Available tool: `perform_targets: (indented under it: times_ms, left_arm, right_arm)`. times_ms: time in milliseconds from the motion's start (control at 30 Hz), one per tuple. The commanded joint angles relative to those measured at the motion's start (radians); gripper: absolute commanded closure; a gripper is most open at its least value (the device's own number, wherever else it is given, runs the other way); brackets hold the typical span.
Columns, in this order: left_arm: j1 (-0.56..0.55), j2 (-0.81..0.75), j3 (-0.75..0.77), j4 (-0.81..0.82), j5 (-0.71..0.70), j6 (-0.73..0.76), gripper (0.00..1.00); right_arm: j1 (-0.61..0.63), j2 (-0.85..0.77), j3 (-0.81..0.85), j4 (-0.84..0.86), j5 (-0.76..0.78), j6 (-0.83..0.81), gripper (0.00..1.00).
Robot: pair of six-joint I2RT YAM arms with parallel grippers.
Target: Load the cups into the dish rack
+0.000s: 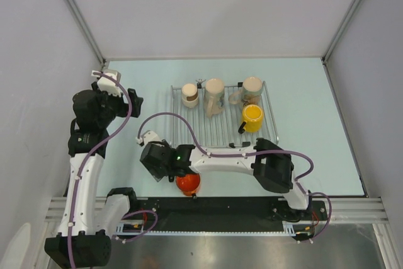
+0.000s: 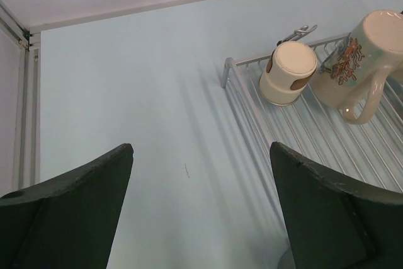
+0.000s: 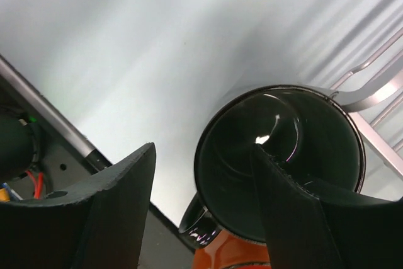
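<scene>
I will lower my right gripper astride the dark cup's rim [image 3: 196,163] beside the cup's handle and close, one finger already inside the cup, the other clear outside.
The dish rack [image 1: 223,131] lies mid-table with the small cream cup [image 1: 189,94], a taller cream cup [image 1: 214,96], a beige cup [image 1: 252,87] and the yellow cup [image 1: 252,118] on it. The orange cup [image 1: 188,183] sits near the front edge. Against it stands the dark cup [image 3: 239,174], mouth toward the camera. My right gripper [image 3: 203,148] is open: one finger reaches inside the dark cup, the other stands clear outside its rim. In the top view my right gripper [image 1: 171,174] covers the dark cup. My left gripper [image 2: 201,149] is open and empty over bare table left of the rack [image 2: 302,137].
A black rail [image 1: 220,209] runs along the table's front edge right in front of the orange cup. Grey walls enclose the left, back and right sides. The rack's near corner bar [image 3: 371,96] lies just beyond the dark cup.
</scene>
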Motion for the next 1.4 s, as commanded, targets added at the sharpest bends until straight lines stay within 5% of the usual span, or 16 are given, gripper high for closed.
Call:
perform_targets:
  times_ms: [0, 100, 367, 600, 833, 1067, 1367]
  left_arm:
    - [0.009, -0.016, -0.001, 0.026, 0.023, 0.016, 0.05]
    - [0.008, -0.019, -0.012, 0.021, 0.032, 0.019, 0.05]
    - [0.009, -0.055, -0.007, 0.004, 0.036, 0.027, 0.05]
    - [0.008, -0.055, 0.008, 0.000, 0.062, 0.012, 0.05]
    - [0.008, -0.091, 0.066, -0.028, 0.159, -0.034, 0.04]
    - [0.008, -0.088, 0.083, -0.036, 0.263, -0.074, 0.03]
    - [0.008, -0.008, 0.068, 0.029, 0.804, -0.154, 0.00]
  right_arm:
    - [-0.021, 0.024, 0.050, 0.025, -0.046, -0.023, 0.34]
    - [-0.033, 0.059, 0.063, 0.028, -0.078, -0.018, 0.40]
    - [-0.058, 0.061, 0.071, 0.023, -0.119, 0.002, 1.00]
    - [-0.062, -0.164, -0.057, 0.068, -0.150, 0.007, 1.00]
    - [-0.108, -0.594, -0.425, 0.412, -0.346, 0.052, 1.00]
    - [-0.307, -0.916, -0.714, 0.679, -0.538, 0.187, 1.00]
    - [-0.522, -1.096, -1.146, 1.562, -0.727, 0.615, 1.00]
